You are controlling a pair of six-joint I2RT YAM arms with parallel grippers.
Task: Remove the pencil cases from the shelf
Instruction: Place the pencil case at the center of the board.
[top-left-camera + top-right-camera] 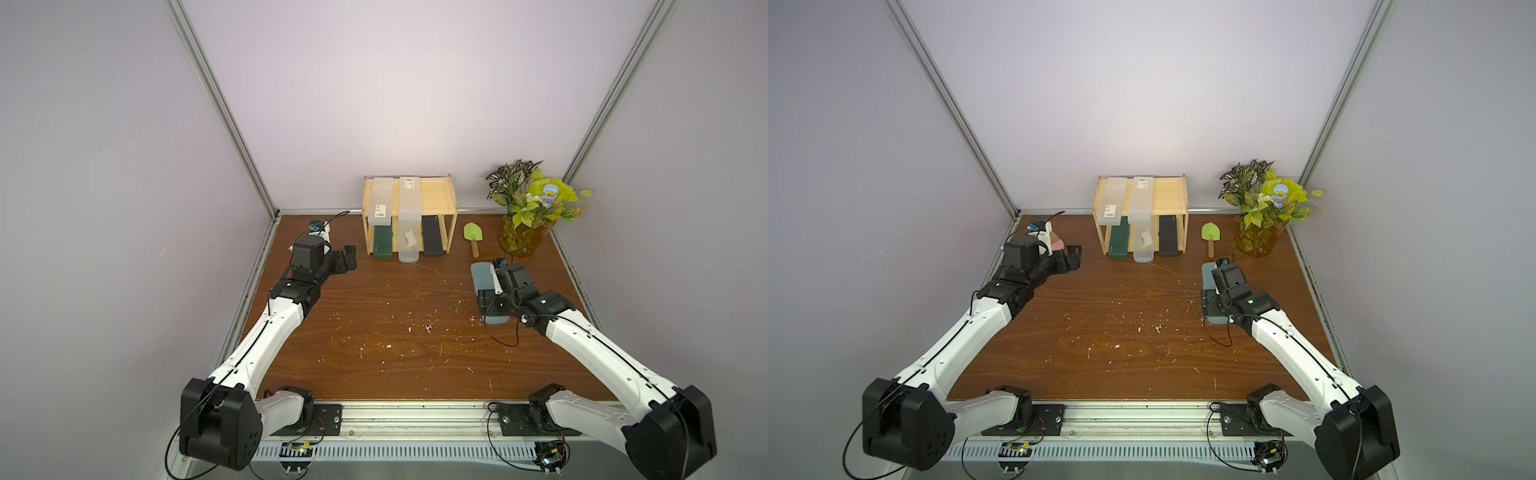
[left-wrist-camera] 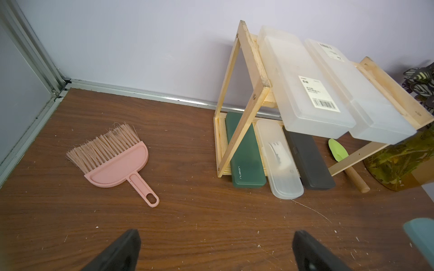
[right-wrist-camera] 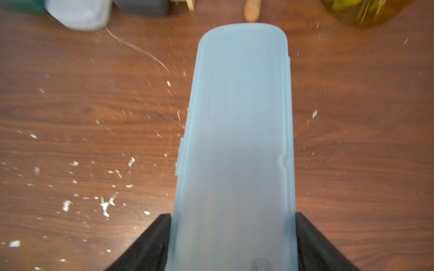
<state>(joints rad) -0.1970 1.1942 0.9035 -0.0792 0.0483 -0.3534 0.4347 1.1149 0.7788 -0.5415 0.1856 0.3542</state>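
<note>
The trowel handle lies by the far end of the teal case (image 1: 481, 276), so the right gripper will next move back and down and release the case on open wood nearer the robot's base.
The wooden shelf (image 1: 436, 195) (image 1: 1169, 195) (image 2: 242, 70) stands at the back wall. Two frosted pencil cases (image 1: 382, 197) (image 1: 409, 199) lie on its top board. Below lie a dark green case (image 1: 382, 241), a clear case (image 1: 407, 247) and a black case (image 1: 432, 241). My right gripper (image 1: 490, 303) (image 3: 233, 218) is shut on a teal case (image 1: 481, 276) (image 3: 237, 117), right of the shelf and low over the table; I cannot tell whether the case touches the wood. My left gripper (image 1: 349, 257) (image 2: 217, 237) hangs open and empty, left of the shelf.
A pink brush (image 2: 115, 162) lies on the table near the left wall. A green trowel (image 1: 473, 232) and a vase of leaves (image 1: 521, 239) stand right of the shelf, just behind the teal case. White specks dot the wooden table (image 1: 374, 324).
</note>
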